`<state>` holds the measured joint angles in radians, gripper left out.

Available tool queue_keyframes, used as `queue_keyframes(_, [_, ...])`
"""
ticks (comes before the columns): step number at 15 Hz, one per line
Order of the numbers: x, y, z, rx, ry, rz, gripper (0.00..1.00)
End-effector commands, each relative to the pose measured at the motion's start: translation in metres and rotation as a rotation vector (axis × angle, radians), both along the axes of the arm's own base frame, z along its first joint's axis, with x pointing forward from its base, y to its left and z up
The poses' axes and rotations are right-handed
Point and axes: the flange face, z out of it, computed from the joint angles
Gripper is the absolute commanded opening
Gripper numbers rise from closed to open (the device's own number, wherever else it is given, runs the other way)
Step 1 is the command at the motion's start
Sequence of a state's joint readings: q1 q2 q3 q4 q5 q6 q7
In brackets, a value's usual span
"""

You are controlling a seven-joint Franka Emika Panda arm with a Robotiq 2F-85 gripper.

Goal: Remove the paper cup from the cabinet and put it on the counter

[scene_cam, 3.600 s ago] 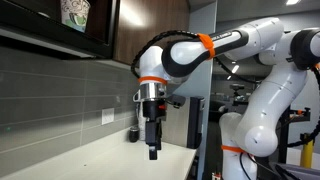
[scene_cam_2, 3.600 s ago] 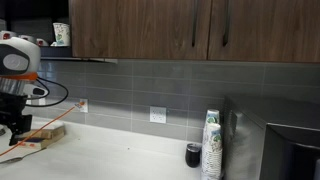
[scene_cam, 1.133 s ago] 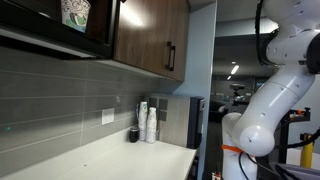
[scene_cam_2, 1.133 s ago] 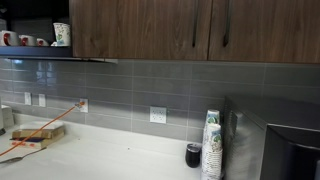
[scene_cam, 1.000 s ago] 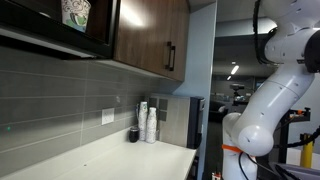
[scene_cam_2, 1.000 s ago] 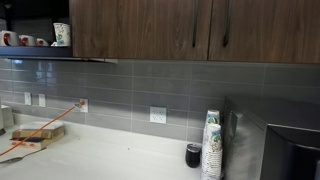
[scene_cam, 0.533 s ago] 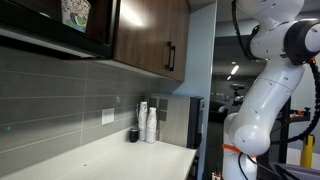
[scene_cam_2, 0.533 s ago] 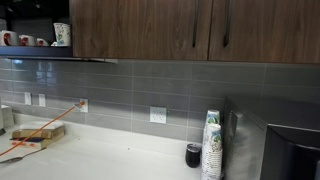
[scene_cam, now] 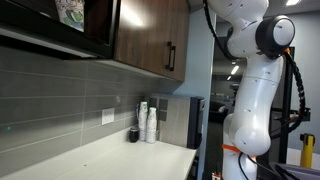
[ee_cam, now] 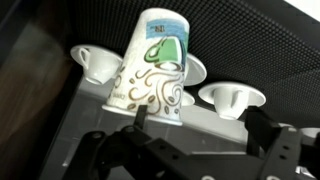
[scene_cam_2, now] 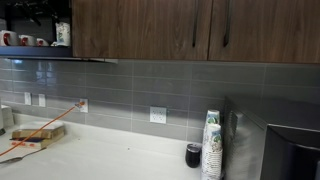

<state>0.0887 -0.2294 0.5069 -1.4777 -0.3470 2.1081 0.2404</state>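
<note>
The upper rim of the paper cup is closest to my fingers, so I should move my open gripper outward onto that rim, with my fingers on either side of the cup's side.
The paper cup, white with a green and brown print, stands on the shelf of the open dark wood cabinet. It also shows in both exterior views. The wrist picture is upside down. My gripper is open and empty just in front of the cup, which lies towards one finger and touches neither. The gripper shows as a dark shape at the cabinet opening. The off-white counter lies below.
White mugs stand behind the cup on the shelf. On the counter are a stack of printed cups, a small black object, a dark appliance, and a wooden block with an orange cable.
The arm has risen from above the counter up to cabinet height. The gripper's dark shape has come in at the cabinet opening beside the cup. The cup has moved and turned a little.
</note>
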Motion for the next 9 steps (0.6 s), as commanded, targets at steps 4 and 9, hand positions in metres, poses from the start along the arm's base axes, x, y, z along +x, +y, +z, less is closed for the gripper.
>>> queue_keyframes(4, [-0.031,0.004,0.046,0.051,-0.115,0.042,1.0])
queue_keyframes(9, [-0.01,0.007,0.033,0.027,-0.117,0.017,1.0])
